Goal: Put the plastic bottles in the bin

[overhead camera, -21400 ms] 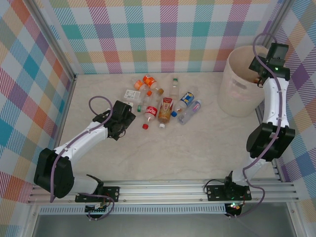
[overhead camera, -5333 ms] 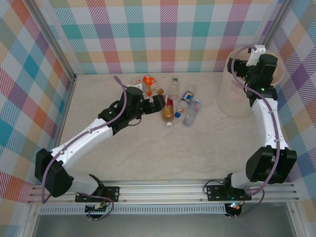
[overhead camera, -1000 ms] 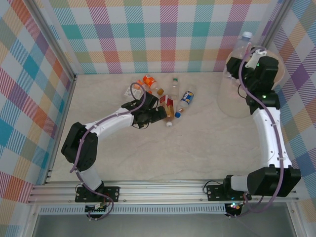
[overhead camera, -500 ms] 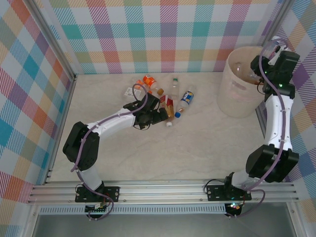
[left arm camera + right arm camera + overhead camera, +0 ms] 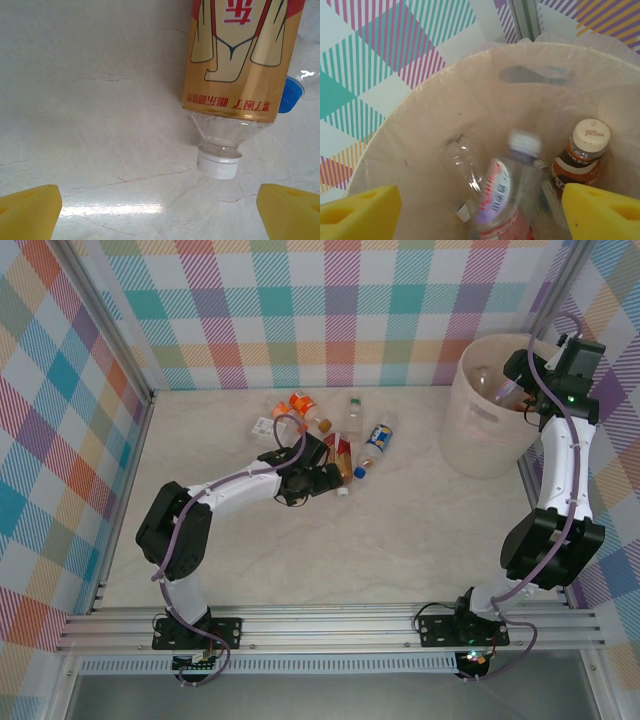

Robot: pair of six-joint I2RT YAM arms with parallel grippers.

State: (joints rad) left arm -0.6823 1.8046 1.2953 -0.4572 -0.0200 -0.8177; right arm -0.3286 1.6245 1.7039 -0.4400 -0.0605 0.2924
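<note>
The left gripper will move outward and down onto the bottle's gold label (image 5: 237,65), since the left gripper's open fingers are still short of the white cap (image 5: 217,163).
Several plastic bottles lie at the table's middle back: an orange one (image 5: 303,405), a clear one (image 5: 353,416), a blue-labelled one (image 5: 377,438) and a gold-labelled one (image 5: 340,456). My left gripper (image 5: 327,474) is open just short of the gold-labelled bottle (image 5: 240,60), whose white cap (image 5: 217,163) points toward the gap between my fingers (image 5: 160,215). My right gripper (image 5: 516,386) hangs open over the bin (image 5: 487,430). Below its fingers (image 5: 480,215) a blurred clear bottle (image 5: 512,200) with a red and purple label is inside the bin (image 5: 470,90). It lies beside a brown bottle (image 5: 582,156) and a clear one (image 5: 465,160).
A blue cap (image 5: 290,95) of a neighbouring bottle lies right of the gold-labelled one. A flat white-labelled item (image 5: 265,427) sits left of the pile. Checked walls close in the table at the back and sides. The bin stands in the far right corner.
My right gripper swung over the bin and opened, and the clear bottle it held has dropped in. My left gripper edged closer to the gold-labelled bottle.
</note>
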